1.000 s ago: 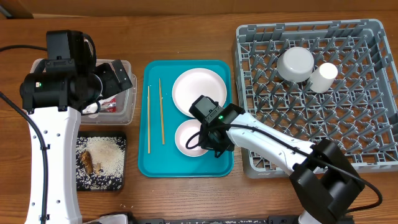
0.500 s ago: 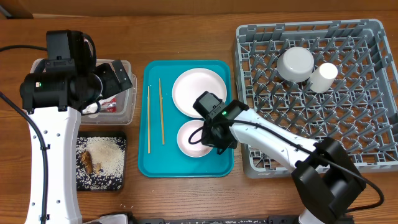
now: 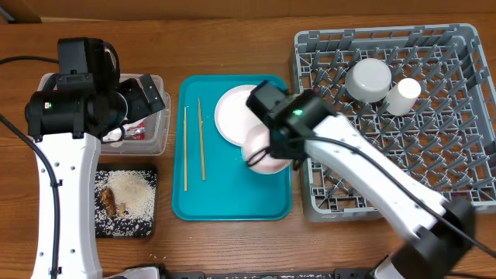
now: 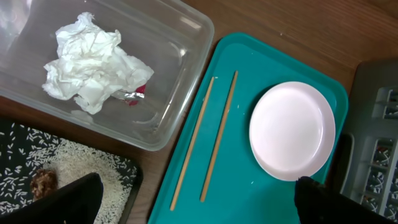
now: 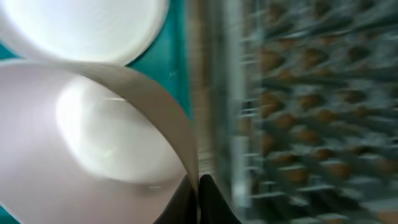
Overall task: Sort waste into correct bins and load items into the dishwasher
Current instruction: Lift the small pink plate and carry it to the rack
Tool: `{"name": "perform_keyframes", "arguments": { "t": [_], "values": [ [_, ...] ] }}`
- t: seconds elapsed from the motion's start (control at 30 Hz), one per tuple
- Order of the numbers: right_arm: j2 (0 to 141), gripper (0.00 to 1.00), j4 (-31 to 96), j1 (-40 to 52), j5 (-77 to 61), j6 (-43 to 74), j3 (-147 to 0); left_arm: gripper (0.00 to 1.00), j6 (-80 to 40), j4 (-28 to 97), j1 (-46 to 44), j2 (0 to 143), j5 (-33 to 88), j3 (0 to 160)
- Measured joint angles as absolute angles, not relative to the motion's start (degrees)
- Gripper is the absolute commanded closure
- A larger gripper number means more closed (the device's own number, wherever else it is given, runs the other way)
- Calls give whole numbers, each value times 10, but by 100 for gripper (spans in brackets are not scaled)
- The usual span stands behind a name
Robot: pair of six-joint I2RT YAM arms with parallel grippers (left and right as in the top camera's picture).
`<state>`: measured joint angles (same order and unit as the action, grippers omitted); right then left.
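The right gripper should next carry the bowl to the right in the overhead view, turn, and let it go in the rack's empty slots beyond the cup.
My right gripper [image 3: 273, 152] is shut on the rim of a white bowl [image 3: 262, 149] and holds it above the teal tray; the right wrist view shows the fingers [image 5: 198, 199] pinching the bowl's rim [image 5: 93, 124]. A white plate [image 3: 235, 113] lies on the tray, also in the left wrist view [image 4: 292, 129]. Two chopsticks [image 3: 194, 143] lie on the tray's left. The grey dish rack [image 3: 403, 116] holds a white bowl [image 3: 368, 80] and a cup [image 3: 403, 96]. My left gripper [image 4: 199, 208] is open above the clear tub [image 4: 168, 74], which holds a napkin [image 4: 93, 62] and red wrapper [image 4: 134, 94].
The teal tray [image 3: 232, 203] sits in the middle. The black tray [image 3: 147, 225] with rice and a brown scrap [image 3: 108, 201] lies at the front left. The rack's near-left edge is right beside the held bowl.
My right gripper has lifted the white bowl off the teal tray and moved it up and toward the rack. The left arm has not moved.
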<state>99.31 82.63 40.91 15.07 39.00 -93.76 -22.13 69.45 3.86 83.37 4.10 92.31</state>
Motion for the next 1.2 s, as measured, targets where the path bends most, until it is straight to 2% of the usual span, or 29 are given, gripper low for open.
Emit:
{"name": "perform_keyframes", "arguments": {
  "t": [0.2,0.5,0.9,1.2],
  "values": [
    [937,96,967,383,342,441,-952,0,-221,695,39,834,41,923],
    [938,96,967,210,447,472,-951,0,-221,695,39,834,41,923],
    [938,96,966,-56,480,533,-922,0,-221,695,39,834,41,923],
    [939,96,959,-77,476,539,-832,0,-221,694,39,834,41,923]
  ]
}}
